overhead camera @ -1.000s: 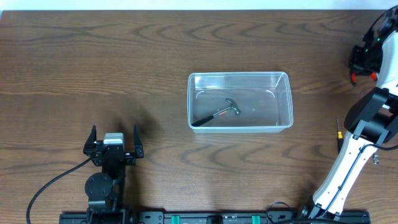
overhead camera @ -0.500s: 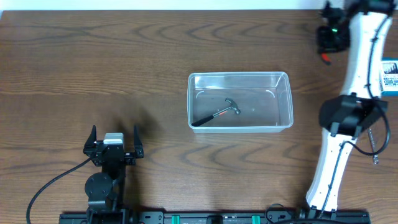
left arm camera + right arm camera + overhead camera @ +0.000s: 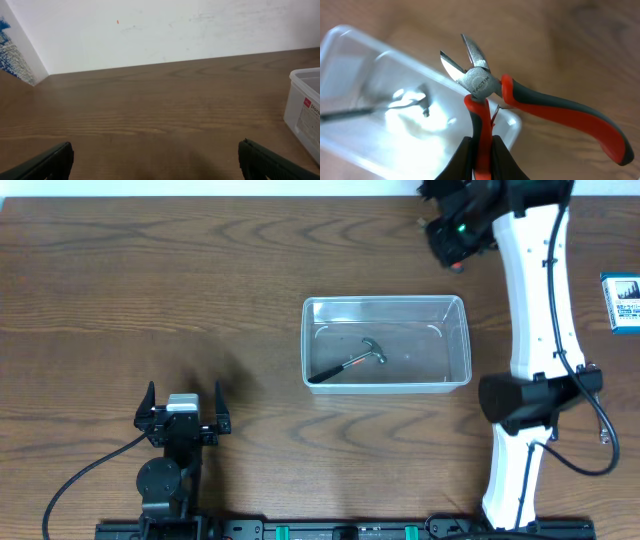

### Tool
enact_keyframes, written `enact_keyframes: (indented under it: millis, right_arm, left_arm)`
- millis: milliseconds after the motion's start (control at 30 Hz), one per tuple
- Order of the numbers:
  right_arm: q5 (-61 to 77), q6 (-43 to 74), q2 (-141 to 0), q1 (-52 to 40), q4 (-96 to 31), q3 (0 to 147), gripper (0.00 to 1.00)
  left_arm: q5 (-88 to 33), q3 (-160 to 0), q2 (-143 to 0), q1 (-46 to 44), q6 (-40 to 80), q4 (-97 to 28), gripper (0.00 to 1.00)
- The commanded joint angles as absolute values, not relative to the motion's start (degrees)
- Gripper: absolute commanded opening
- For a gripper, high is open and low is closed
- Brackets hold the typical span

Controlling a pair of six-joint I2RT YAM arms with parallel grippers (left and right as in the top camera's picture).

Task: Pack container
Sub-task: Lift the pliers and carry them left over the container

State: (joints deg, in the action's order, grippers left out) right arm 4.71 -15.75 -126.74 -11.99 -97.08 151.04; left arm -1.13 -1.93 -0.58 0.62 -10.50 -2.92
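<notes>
The pliers go back and down with my right gripper over the open container next, beside the hammer head, to come to rest inside the container.
The container, a clear plastic tub, stands at mid-table with a small hammer lying in it. My right gripper hovers just beyond the tub's far right corner. It is shut on one handle of red-and-black cutting pliers, whose other handle sticks out to the right. In the right wrist view the container and hammer lie below and to the left of the pliers. My left gripper rests open at the near left with nothing in it. Its view catches the container's side.
A small blue-and-white box lies at the right table edge. The right arm's white links stretch over the table right of the tub. A white wall stands behind the table.
The right arm has swung from the table's right edge leftward to the far right corner of the container, carrying the pliers. The left arm has not moved.
</notes>
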Motion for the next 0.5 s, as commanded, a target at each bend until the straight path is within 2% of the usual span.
enact_keyframes:
  millis: [0,267,467]
  right_arm:
    - [5.0,-16.8,-123.5,-14.7,-97.3,144.1,0.01]
    - [5.0,-22.3,-122.3,-20.9,-97.3,132.2,0.01]
    - [7.0,-30.6,-122.3,-23.7,-95.7,123.1,0.05]
  left_arm:
    - [-0.8,-0.2,-0.3,0.6,-10.2,-3.9,0.98]
    - [-0.8,-0.2,-0.3,0.6,-10.2,-3.9,0.98]
    - [-0.8,-0.2,-0.3,0.6,-10.2,-3.9,0.98]
